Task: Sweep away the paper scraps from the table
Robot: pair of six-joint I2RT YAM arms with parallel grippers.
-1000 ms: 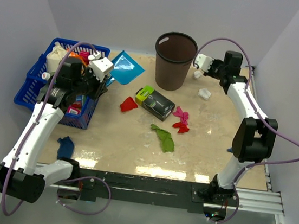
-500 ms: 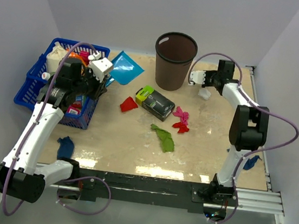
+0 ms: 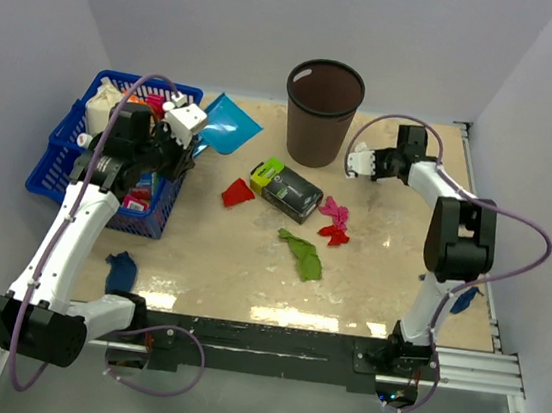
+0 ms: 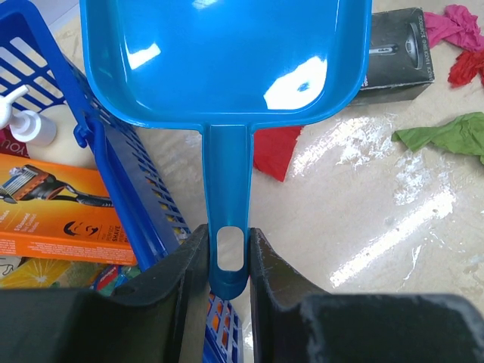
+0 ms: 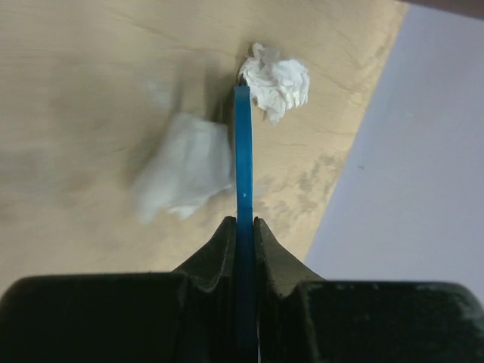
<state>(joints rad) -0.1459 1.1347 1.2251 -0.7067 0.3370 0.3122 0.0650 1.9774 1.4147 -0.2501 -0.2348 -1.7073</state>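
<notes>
I should next move the dustpan [image 3: 228, 125] in my left gripper back and put it down on the bare tabletop by the green scrap, below and back, then let go of the dustpan's handle.
My left gripper [image 4: 228, 236] is shut on the handle of a blue plastic dustpan [image 4: 219, 60], which it holds over the table [image 3: 226, 281] beside the basket; they also show in the top view, gripper [image 3: 177, 126] and dustpan [image 3: 228, 125]. My right gripper [image 5: 242, 223] is shut on a thin blue sweeper blade [image 5: 242, 151], seen edge-on and low by the table's far right edge. A white paper wad [image 5: 276, 79] lies at the blade's tip and a blurred white one [image 5: 185, 174] at its left. Red [image 3: 238, 193], pink [image 3: 333, 211], red [image 3: 334, 235] and green [image 3: 301, 254] scraps lie mid-table.
A brown waste bin [image 3: 322, 111] stands at the back, just left of my right gripper [image 3: 360, 163]. A black-and-lime box [image 3: 288, 190] lies mid-table. A blue basket [image 3: 67, 146] of goods stands at the left. Blue scraps lie at the left [image 3: 121, 268] and right [image 3: 461, 298] edges.
My right gripper has swung from the far right corner down and left, beside the bin, pushing the white wads with the blade. My left arm has barely moved.
</notes>
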